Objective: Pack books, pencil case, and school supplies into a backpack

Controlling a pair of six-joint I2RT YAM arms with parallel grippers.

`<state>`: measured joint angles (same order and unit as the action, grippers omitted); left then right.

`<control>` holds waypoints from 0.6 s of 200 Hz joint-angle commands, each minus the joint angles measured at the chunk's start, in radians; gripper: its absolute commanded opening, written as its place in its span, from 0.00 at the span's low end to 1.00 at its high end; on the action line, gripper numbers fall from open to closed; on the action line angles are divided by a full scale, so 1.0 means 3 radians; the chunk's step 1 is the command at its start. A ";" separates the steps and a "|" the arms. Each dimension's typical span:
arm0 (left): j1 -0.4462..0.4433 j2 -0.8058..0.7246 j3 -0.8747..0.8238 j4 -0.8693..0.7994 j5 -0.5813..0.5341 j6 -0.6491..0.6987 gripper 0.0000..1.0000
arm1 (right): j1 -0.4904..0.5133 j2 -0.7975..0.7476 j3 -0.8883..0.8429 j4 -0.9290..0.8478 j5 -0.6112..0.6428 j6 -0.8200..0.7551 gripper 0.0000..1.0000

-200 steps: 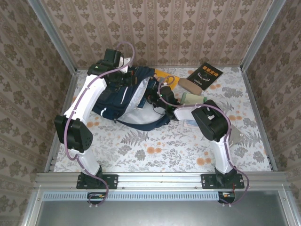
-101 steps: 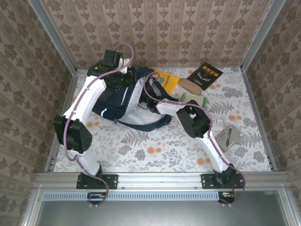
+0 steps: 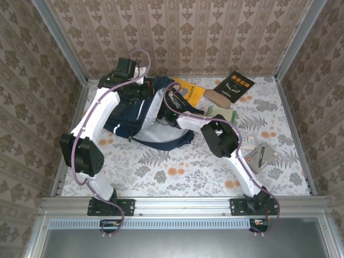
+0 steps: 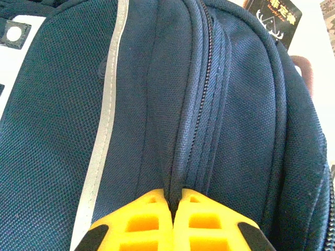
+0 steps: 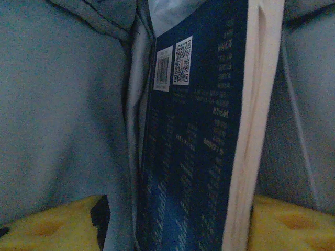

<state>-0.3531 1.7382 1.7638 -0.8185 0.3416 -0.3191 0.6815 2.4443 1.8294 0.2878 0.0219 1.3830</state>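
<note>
The navy book stands inside the pale lining. I will pull the fold of navy fabric (image 3: 145, 97) (image 4: 175, 170) back toward my base with my left gripper and release it.
The navy backpack (image 3: 134, 113) lies at the back left of the table with its mouth facing right. My left gripper (image 4: 175, 201) is shut on a fold of backpack (image 4: 235, 104) fabric beside the zipper. Inside the bag's pale lining, the dark navy book (image 5: 199, 146) stands on edge between the spread fingers of my right gripper (image 5: 175, 209), which is open; lining fabric fills the gap by the left finger. From above, the right gripper (image 3: 167, 110) reaches into the bag's mouth. The yellow-orange book (image 3: 189, 91) lies behind it and the black book (image 3: 234, 86) sits at the back.
A tan oval case (image 3: 216, 98) and a pale green box (image 3: 221, 113) lie just right of the bag. A flat grey pack with a pen (image 3: 262, 156) and a small light item (image 3: 248, 142) rest by the right arm's elbow. Metal rails border the table.
The right arm has swung left and pushed the gripper with the navy book deeper into the backpack. Its jaws have since spread apart. The left gripper keeps its pinch on the fabric.
</note>
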 commanded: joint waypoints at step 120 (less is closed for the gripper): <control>0.0250 -0.0547 -0.0728 -0.0043 -0.0504 0.0367 0.00 | -0.0357 -0.2086 -0.1974 -0.0765 -0.0712 -0.1166 0.55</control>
<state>-0.3019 1.6390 1.5791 -0.8360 0.2329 -0.2321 0.5972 1.9053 1.2865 0.1707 -0.1650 1.1683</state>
